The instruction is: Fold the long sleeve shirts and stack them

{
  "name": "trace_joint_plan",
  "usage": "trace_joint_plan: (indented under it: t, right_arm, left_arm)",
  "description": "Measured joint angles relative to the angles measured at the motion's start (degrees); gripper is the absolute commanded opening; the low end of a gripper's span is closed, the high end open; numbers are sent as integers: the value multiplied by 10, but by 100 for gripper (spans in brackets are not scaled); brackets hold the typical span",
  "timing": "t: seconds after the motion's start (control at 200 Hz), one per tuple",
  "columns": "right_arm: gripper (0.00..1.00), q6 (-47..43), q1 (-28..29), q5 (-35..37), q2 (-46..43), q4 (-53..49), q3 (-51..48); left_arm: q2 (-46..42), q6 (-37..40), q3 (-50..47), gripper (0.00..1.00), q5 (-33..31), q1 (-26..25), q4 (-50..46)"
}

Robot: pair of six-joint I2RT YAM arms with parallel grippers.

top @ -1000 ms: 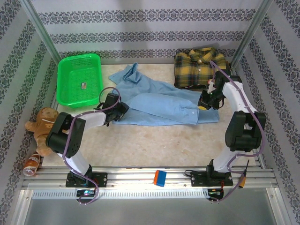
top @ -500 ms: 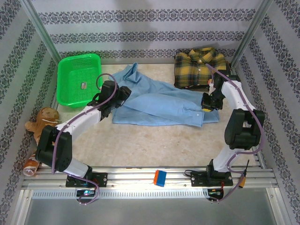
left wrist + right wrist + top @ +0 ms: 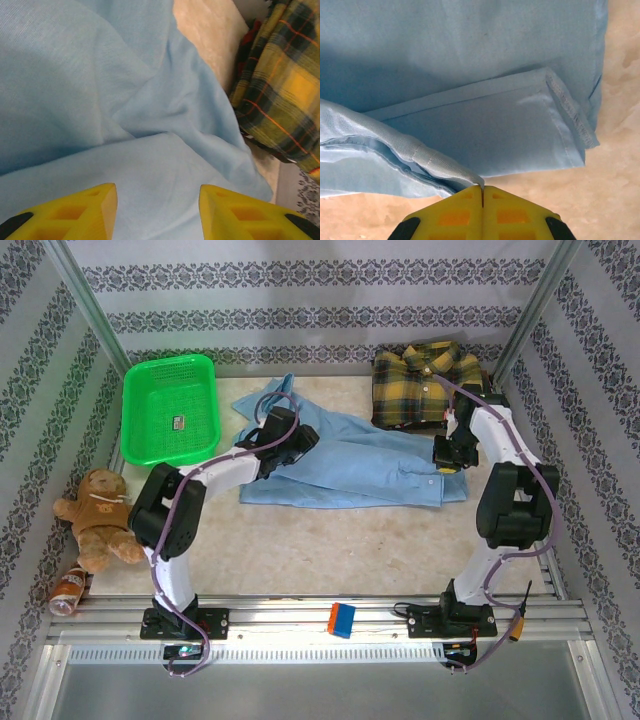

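I will next carry the raised seamed edge outward and down with my right gripper and release it on the folded flap, since that lies outward and below.
The light blue shirt lies spread and partly folded across the middle of the table. My left gripper hovers over its back left part. In the left wrist view the left gripper is open, with the blue shirt beneath it and nothing between the yellow fingers. My right gripper is at the shirt's right end. In the right wrist view the right gripper is shut on a seamed edge of the blue shirt and lifts it slightly. The yellow plaid shirt sits folded at the back right, and the plaid shirt also shows beside the blue cloth.
A green mesh basket stands at the back left. A teddy bear and a bottle lie outside the left edge. A small blue and orange block rests on the front rail. Patterned walls enclose three sides.
My left arm has swung from the shirt's left front edge toward the back right and now sits over the cloth. The right gripper has shifted to the right, still shut on the edge.
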Motion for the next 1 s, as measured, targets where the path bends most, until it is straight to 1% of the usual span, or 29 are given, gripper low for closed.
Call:
trace_joint_plan:
  t: [0.22, 0.41, 0.63, 0.689, 0.714, 0.729, 0.744, 0.814, 0.884, 0.999]
  right_arm:
    - [3, -2, 15, 43, 22, 17, 14]
    - [5, -3, 26, 72, 24, 31, 17]
    - [7, -3, 27, 101, 46, 53, 19]
    - [13, -4, 27, 113, 49, 67, 10]
    - [18, -4, 27, 118, 49, 73, 5]
    - [24, -4, 27, 120, 49, 76, 2]
    - [28, -5, 27, 123, 49, 79, 0]
    - [35, -1, 27, 135, 49, 92, -11]
    - [46, 9, 28, 148, 48, 105, -22]
    - [52, 26, 35, 165, 22, 131, -59]
  left_arm:
    - [30, 14, 4, 47, -35, 0, -12]
    - [31, 28, 2, 48, -61, 0, -23]
    - [32, 43, -12, 48, -73, 0, -28]
    - [32, 45, -18, 48, -75, 0, -31]
    - [32, 46, -20, 48, -76, 0, -31]
    - [32, 47, -22, 48, -77, 0, -32]
    - [32, 47, -23, 48, -77, 0, -32]
    - [32, 50, -30, 48, -77, 0, -34]
    - [32, 54, -34, 48, -77, 0, -35]
    - [32, 60, -40, 47, -73, 0, -33]
